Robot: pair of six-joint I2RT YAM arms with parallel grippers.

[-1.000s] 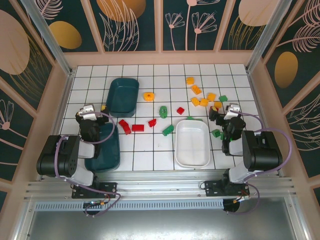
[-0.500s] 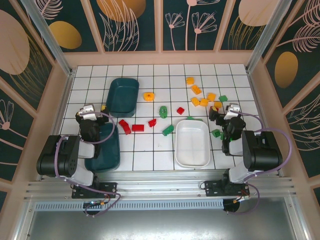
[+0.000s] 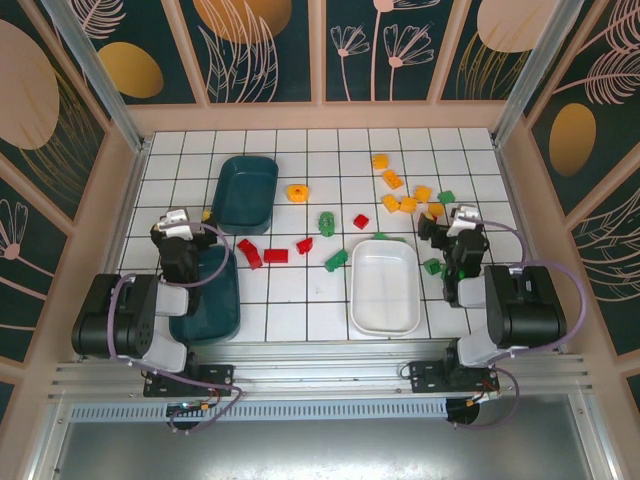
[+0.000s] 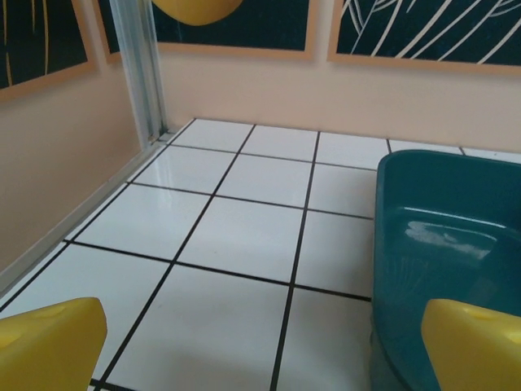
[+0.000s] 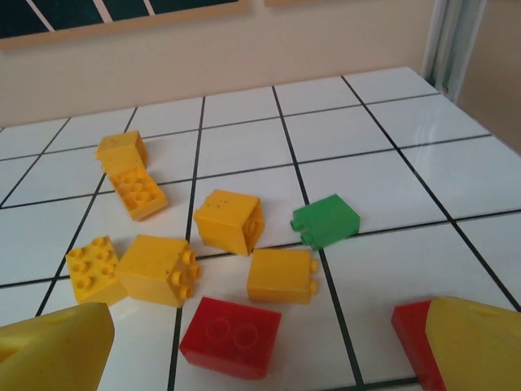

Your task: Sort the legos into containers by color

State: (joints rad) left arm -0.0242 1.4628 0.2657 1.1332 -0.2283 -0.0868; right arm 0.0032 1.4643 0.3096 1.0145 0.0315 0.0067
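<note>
My right gripper's fingers are open. I should raise them next, swing back and lower them on both sides of the empty white tray's rim by the green brick (image 3: 417, 270).
In the right wrist view my right gripper (image 5: 269, 362) is open, its yellow fingers (image 5: 49, 350) low at both sides. A red lego (image 5: 230, 336) lies on the tiles between them, untouched, and a second red one (image 5: 409, 336) sits against the right finger. Beyond lie a green lego (image 5: 326, 220) and several orange ones (image 5: 282, 275). From above, the right gripper (image 3: 440, 222) is beside that orange cluster (image 3: 408, 204). My left gripper (image 3: 190, 222) is open over bare tile (image 4: 264, 350), left of the far teal tray (image 3: 245, 190) (image 3: 207, 295). The white tray (image 3: 385, 285) holds nothing.
Red legos (image 3: 276, 255) and green ones (image 3: 336, 260) are scattered across the middle tiles, with one orange piece (image 3: 297, 191) next to the far teal tray. A green brick (image 3: 432, 266) sits right of the white tray. Peach walls (image 4: 73, 163) close in the tiled floor.
The right gripper has edged slightly left and away from its base. The left arm and the legos have not moved.
</note>
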